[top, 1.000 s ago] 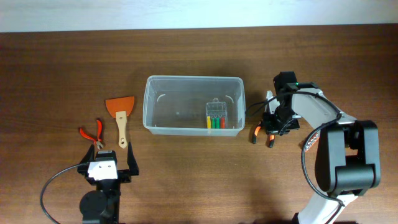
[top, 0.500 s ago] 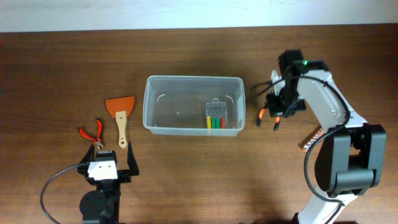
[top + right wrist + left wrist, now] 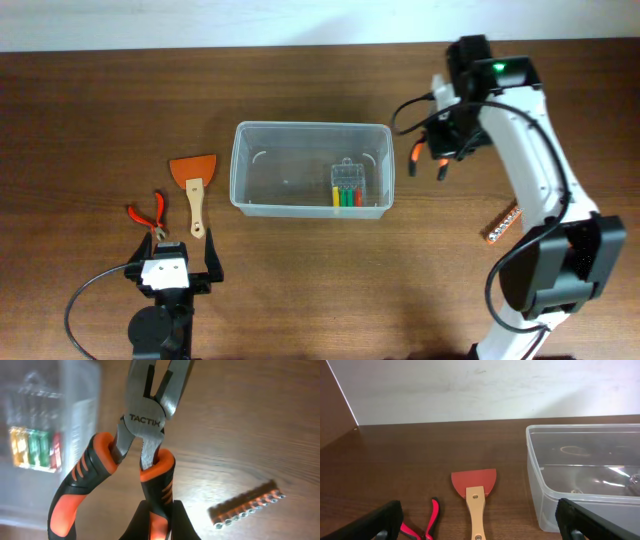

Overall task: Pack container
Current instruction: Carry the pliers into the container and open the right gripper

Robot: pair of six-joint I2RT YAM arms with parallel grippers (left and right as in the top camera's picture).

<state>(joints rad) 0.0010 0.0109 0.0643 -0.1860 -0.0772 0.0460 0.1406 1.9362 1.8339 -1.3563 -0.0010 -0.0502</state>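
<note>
The spot on the container's bottom (image 3: 314,184) beside the case is empty, so next I will move my right gripper to the left in the overhead view and lower the pliers there.
The clear plastic container (image 3: 311,168) stands mid-table; its corner shows in the left wrist view (image 3: 580,475) and blurred in the right wrist view (image 3: 40,435). A small clear case of coloured bits (image 3: 347,186) lies inside it. My right gripper (image 3: 441,150) is shut on one handle of orange-and-black pliers (image 3: 145,435), held in the air just right of the container. My left gripper (image 3: 475,525) is open and empty, raised above the table's front left, facing an orange scraper (image 3: 194,185) and small red pliers (image 3: 148,215).
A strip of screwdriver bits (image 3: 500,223) lies on the table to the right, also in the right wrist view (image 3: 247,505). The scraper (image 3: 474,491) and red pliers (image 3: 427,522) lie just beyond my left gripper, left of the container.
My right gripper has lifted the orange-and-black pliers off the table and carried them towards the back, beside the container's right end. The left arm has not moved.
</note>
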